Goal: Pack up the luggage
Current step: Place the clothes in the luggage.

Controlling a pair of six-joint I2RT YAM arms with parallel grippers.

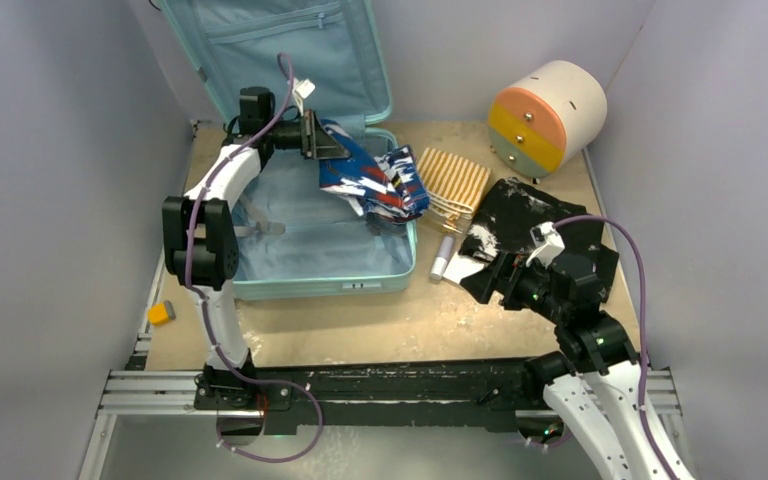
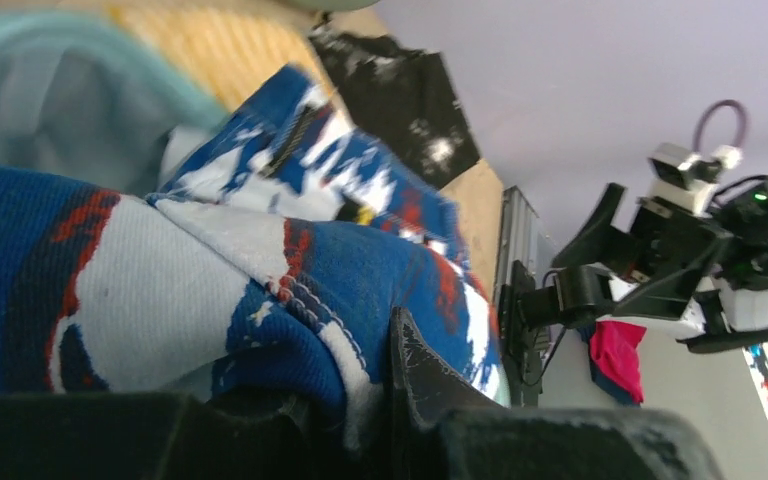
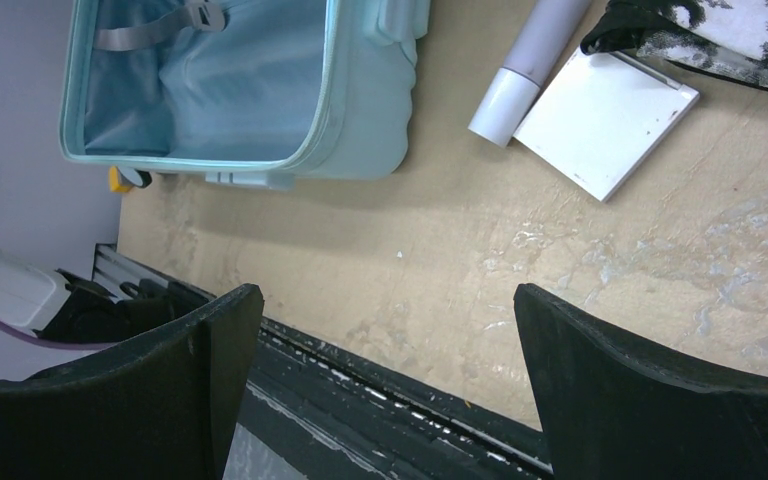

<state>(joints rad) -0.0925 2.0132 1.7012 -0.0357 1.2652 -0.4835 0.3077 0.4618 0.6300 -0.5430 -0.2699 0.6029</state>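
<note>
My left gripper will move down and back toward the bare bottom of the suitcase and let go of the garment there, because the garment hangs over the suitcase's rim.
The luggage, a pale teal suitcase, lies open on the table's left half with its lid leaning on the back wall. My left gripper hovers above its far right corner, shut on a blue, white and red patterned garment. The garment droops over the suitcase's right rim. In the left wrist view the garment fills the lower left and middle of the frame, bunched between the fingers. My right gripper is open and empty, low over the bare table right of the suitcase. The right wrist view shows the luggage beyond the wide-apart fingers.
A tan striped cloth and a black, white-flecked garment lie right of the suitcase. A pale tube and a flat white square lie beside them. The round cream drawer unit stands back right. A small yellow object sits at the left edge.
</note>
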